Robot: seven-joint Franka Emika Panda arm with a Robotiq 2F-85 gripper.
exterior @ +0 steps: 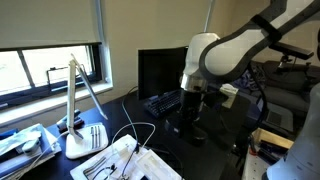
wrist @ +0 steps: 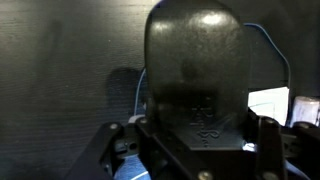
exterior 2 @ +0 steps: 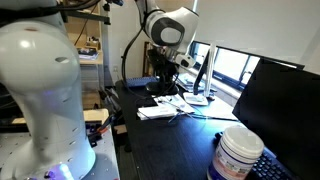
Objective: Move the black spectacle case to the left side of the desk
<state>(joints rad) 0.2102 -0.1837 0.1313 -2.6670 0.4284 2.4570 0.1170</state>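
Note:
The robot's gripper still has the case hanging above the bare desk, so next it needs to swing over to the papers with cables, go down there and let go of the case.
The black spectacle case fills the wrist view, a smooth oblong with a rounded far end, standing out from between the jaws over the black desk. My gripper is shut on its near end. In both exterior views the gripper points down at the desk. The case itself is hard to make out there against the dark top.
A black monitor and keyboard stand behind the gripper. A white desk lamp and papers with cables lie toward the window. A white canister stands by a monitor. Papers lie near the gripper.

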